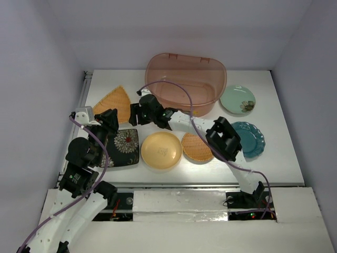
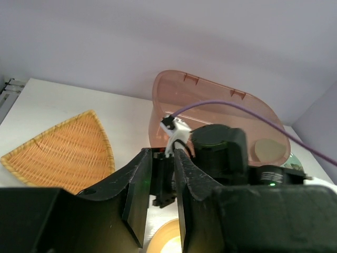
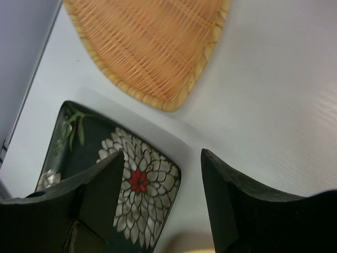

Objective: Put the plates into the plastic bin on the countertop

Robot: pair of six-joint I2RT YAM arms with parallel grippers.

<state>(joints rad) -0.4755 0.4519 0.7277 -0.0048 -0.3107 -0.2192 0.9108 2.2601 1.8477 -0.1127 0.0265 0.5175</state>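
My right gripper needs to lower toward the fan plate (image 3: 152, 47) and close its open fingers around the plate's near pointed corner (image 3: 169, 102), as that corner lies closest to my fingertips.
The plastic bin (image 1: 187, 81) stands empty at the back of the countertop (image 1: 284, 158). Six plates lie on the countertop: orange fan-shaped (image 1: 115, 103), black square floral (image 1: 124, 147), yellow round (image 1: 161, 150), orange ribbed round (image 1: 196, 147), pale green (image 1: 237, 99), teal scalloped (image 1: 250, 138). My right gripper (image 1: 134, 115) reaches across to the left. It is open and empty (image 3: 162, 155) above the black plate's (image 3: 131, 179) corner, with the fan plate (image 3: 152, 47) beyond. My left gripper (image 1: 110, 118) hovers at the black plate's left side, empty, its jaws (image 2: 163, 153) a narrow gap apart.
White walls close in the left, back and right sides. In the left wrist view the right arm's wrist (image 2: 216, 153) sits just ahead of my fingers, in front of the bin (image 2: 221, 121) and beside the fan plate (image 2: 63, 153). Purple cables loop over both arms.
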